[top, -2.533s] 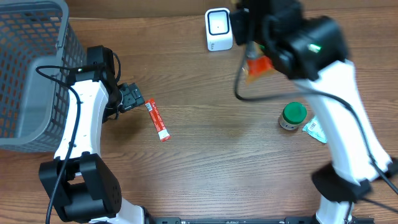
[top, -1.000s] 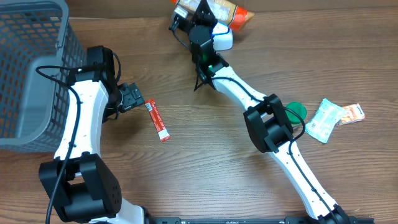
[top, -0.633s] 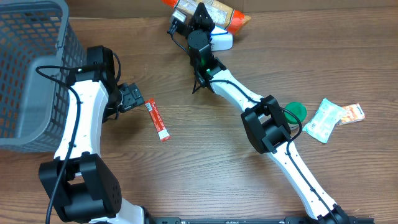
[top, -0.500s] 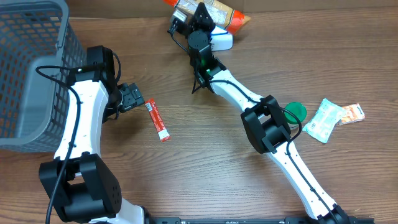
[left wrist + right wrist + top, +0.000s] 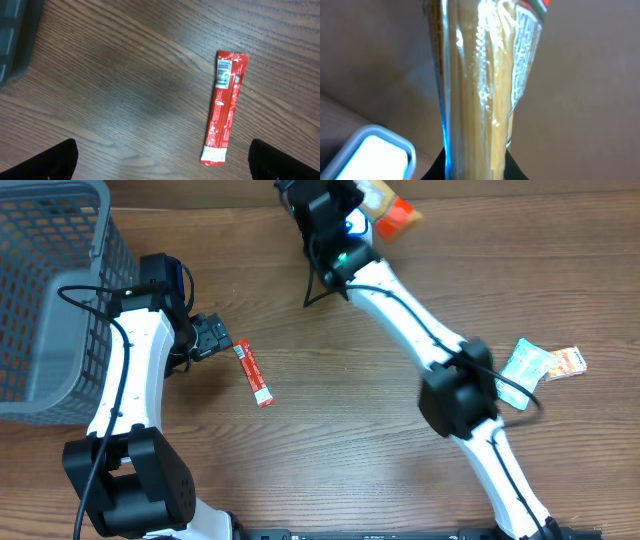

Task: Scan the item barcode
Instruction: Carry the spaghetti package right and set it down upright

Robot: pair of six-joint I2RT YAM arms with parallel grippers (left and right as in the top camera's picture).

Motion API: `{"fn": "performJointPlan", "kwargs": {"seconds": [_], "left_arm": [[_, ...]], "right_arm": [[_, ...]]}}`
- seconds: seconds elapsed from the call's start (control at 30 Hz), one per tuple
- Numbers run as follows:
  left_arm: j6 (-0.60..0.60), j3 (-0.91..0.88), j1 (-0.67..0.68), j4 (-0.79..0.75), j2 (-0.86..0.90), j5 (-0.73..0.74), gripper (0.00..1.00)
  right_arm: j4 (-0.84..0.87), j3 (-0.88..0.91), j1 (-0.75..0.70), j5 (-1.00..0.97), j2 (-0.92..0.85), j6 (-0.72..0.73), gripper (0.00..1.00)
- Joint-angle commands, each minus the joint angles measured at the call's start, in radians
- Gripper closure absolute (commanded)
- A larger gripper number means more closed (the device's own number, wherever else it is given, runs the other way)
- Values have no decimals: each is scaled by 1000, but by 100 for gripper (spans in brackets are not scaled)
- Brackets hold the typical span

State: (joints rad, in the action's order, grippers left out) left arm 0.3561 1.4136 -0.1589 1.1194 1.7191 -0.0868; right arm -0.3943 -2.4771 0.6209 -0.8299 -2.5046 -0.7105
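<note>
Next, my right gripper should draw back and down to release the packet on bare wood near the sachets, since that spot lies below my gripper, toward my base.
My right gripper is shut on a clear packet of spaghetti with an orange end, held at the table's far edge. In the right wrist view the spaghetti packet rises from between my black fingers, its printed label facing right. The white scanner, its face lit, lies just below and left of it; from overhead my gripper hides it almost entirely. A red stick packet lies on the wood just right of my open left gripper. Its barcode end shows in the left wrist view.
A grey mesh basket fills the far left, its corner in the left wrist view. A green-and-white sachet and an orange sachet lie at the right, beside my right arm's elbow.
My right arm has swung its elbow to the left, and the spaghetti packet has shifted left and farther away, over the scanner, orange end now pointing right. The left arm and red stick have not moved.
</note>
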Motion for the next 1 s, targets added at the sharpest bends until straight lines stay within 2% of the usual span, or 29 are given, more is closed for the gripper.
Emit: {"fn": "performJointPlan", "kwargs": {"seconds": [0.0, 0.1, 0.17, 0.2, 0.33, 0.57, 0.97], "left_arm": [[-8, 10, 6, -2, -11, -6, 0], [-8, 10, 6, -2, -11, -6, 0], [-8, 10, 6, -2, -11, -6, 0], [-8, 10, 6, -2, -11, -6, 0], [-8, 10, 6, -2, -11, -6, 0], [-8, 10, 6, -2, -11, -6, 0], [-8, 10, 8, -2, -10, -6, 0]], "right_arm": [[-289, -42, 1, -72, 273, 469, 97], [-652, -42, -19, 63, 324, 754, 96], [-855, -42, -46, 255, 332, 911, 96], [-977, -41, -74, 423, 330, 1008, 96], [-1147, 28, -135, 755, 318, 1140, 96], [-1134, 319, -150, 789, 317, 1183, 96], [-941, 718, -151, 585, 317, 1174, 96]]}}
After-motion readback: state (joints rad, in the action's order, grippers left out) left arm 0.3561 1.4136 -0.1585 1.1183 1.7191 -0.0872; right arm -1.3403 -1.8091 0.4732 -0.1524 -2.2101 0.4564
